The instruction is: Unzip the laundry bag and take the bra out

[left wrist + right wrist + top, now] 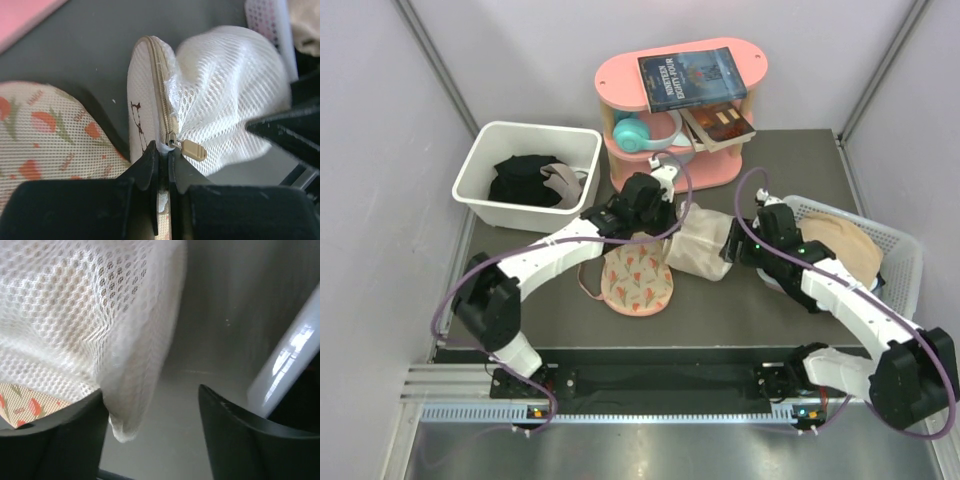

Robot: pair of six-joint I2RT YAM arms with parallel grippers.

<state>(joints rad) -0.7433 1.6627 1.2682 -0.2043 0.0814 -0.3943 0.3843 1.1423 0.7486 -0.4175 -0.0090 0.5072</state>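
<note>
The bag's rim will next be pulled back by my left gripper, then let go over the near table, where space is clear [692, 303].
The laundry bag [698, 245] is a cream-white mesh pouch lying mid-table between my two grippers. In the left wrist view the bag [225, 90] shows its beige zip closed along the rim, with a beige pull [193, 150] at the near end. My left gripper [163, 152] is shut on the bag's rim fabric just below the pull; it also shows in the top view [665, 222]. My right gripper [151, 390] is open, with the bag's other edge [130, 390] hanging against its left finger; in the top view it [730, 245] sits at the bag's right side. The bra is hidden.
A pink floral mesh piece [638, 280] lies just left of the bag. A white bin [480, 160] with black clothes stands at the back left. A pink shelf [620, 75] with books and headphones stands behind. A white basket [905, 250] with a beige garment [840, 245] is at the right.
</note>
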